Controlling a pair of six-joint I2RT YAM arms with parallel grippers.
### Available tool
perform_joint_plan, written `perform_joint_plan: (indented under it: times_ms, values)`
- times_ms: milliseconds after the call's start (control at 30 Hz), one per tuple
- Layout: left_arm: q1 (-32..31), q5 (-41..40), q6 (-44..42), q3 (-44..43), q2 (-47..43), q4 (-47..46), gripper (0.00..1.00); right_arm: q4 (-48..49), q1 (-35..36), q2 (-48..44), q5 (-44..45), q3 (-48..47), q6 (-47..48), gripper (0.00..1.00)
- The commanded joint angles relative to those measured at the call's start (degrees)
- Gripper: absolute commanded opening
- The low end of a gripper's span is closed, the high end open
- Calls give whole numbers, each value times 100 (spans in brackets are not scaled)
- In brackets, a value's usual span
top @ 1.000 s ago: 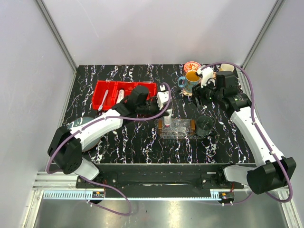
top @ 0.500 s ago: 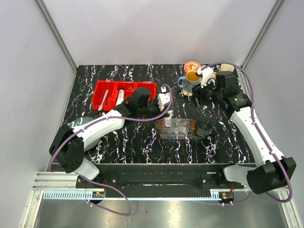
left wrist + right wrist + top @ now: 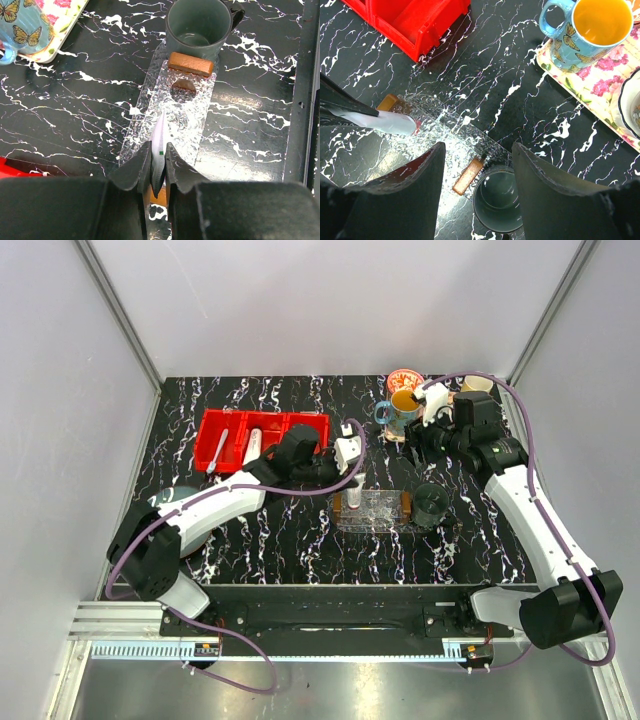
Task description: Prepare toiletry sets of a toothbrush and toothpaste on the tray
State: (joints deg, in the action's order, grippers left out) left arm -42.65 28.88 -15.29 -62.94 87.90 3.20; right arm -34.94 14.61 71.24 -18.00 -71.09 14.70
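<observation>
The robot will move its left gripper down onto the tray's end (image 3: 354, 514) (image 3: 179, 149) opposite the dark grey mug to release the white tube, as the tube still hangs above that end of the tray.
My left gripper (image 3: 352, 476) is shut on a white toothpaste tube (image 3: 353, 496) and holds it over the left end of the clear tray (image 3: 380, 510). In the left wrist view the fingers pinch the tube's flat end (image 3: 160, 132), with its cap end pointing down onto the tray (image 3: 192, 107). A second white tube (image 3: 255, 440) and the pale toothbrush (image 3: 221, 446) lie in the red bins (image 3: 300, 425). My right gripper (image 3: 478, 150) is open and empty, above the tray's right end; it also shows in the top view (image 3: 425, 443).
A dark grey mug (image 3: 431, 502) stands against the tray's right end (image 3: 466, 176). A floral tray (image 3: 592, 85) with a blue butterfly mug (image 3: 592, 22) and other cups stands at the back right. The red bins are at the back left.
The left arm has shifted slightly, still holding the tube over the tray's left end. The right arm has not moved.
</observation>
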Motion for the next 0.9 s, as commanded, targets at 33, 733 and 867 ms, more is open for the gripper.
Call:
perform_joint_plan:
  times_ms: [33, 733, 867]
  values:
    - [-32, -23, -124, 10, 17, -461, 0, 172, -29, -163, -20, -1, -46, 61]
    - [-32, -41, -194, 150, 87, -549, 0, 180, -29, -155, -54, 7, -46, 61]
    - [-32, -23, -203, 168, 131, -592, 0, 180, -20, -154, -46, 7, -37, 61]
